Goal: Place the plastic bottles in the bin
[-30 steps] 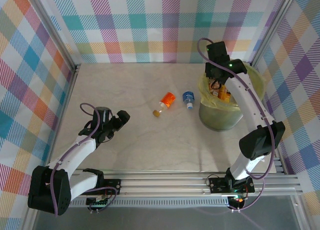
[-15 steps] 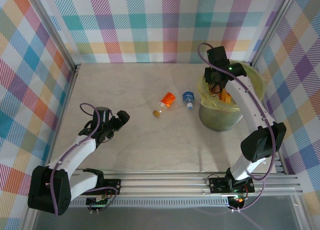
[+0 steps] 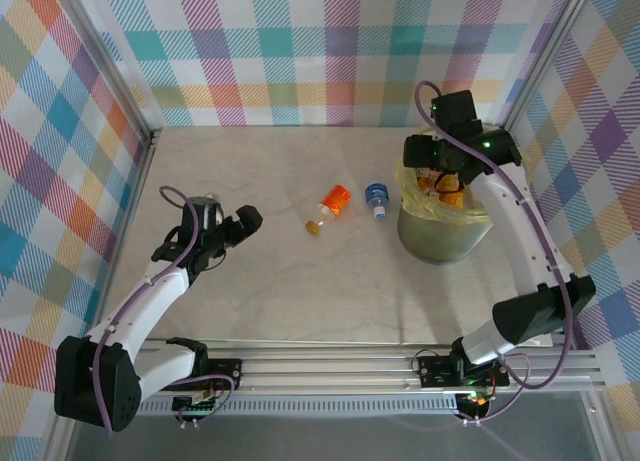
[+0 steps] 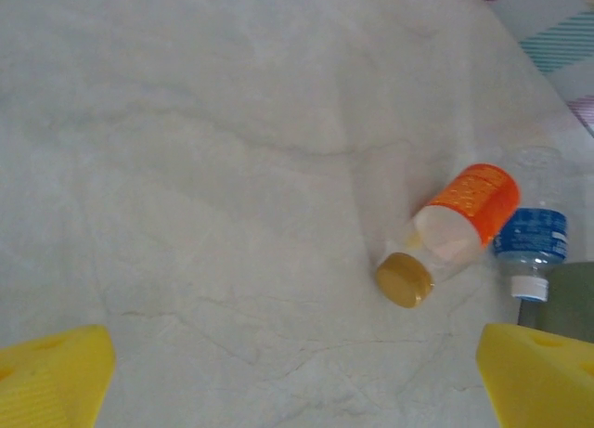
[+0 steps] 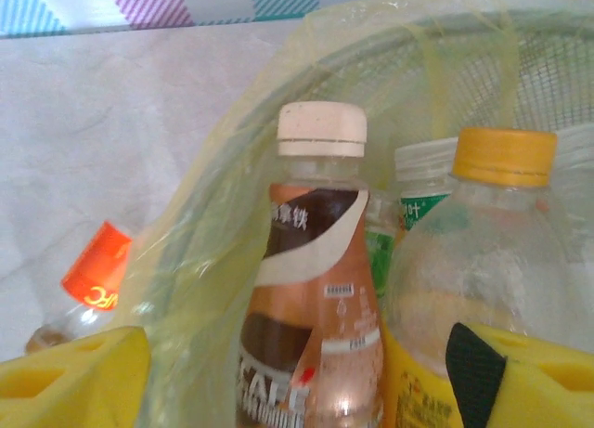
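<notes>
My left gripper should next swing across the bare table toward the bin (image 3: 440, 231) and go down over the orange label (image 3: 335, 203), because that bottle is below it, closer to the bin.
Two plastic bottles lie on the table: one with an orange label (image 3: 335, 203) (image 4: 459, 214) and a brown cap, and a smaller one with a blue label (image 3: 376, 198) (image 4: 531, 247) just right of it. The grey-green bin (image 3: 440, 231) with its yellow-green bag (image 5: 213, 261) holds several bottles, among them a brown-labelled one (image 5: 320, 298), a yellow-capped one (image 5: 483, 289) and a green-labelled one (image 5: 422, 201). My right gripper (image 3: 440, 171) (image 5: 297, 382) hangs open over the bin, its fingers wide on either side of the brown-labelled bottle. My left gripper (image 3: 243, 221) (image 4: 295, 358) is open and empty, left of the orange bottle.
The bin stands at the back right, close to the checked wall and the frame post (image 3: 540, 71). Bare marbled table (image 3: 280, 281) stretches between my left gripper and the two lying bottles. Beside the bag the orange bottle (image 5: 93, 279) shows outside the bin.
My right gripper has shifted right and sits further over the bin, its elbow swung outward to the right. My left gripper has moved slightly up toward the orange bottle.
</notes>
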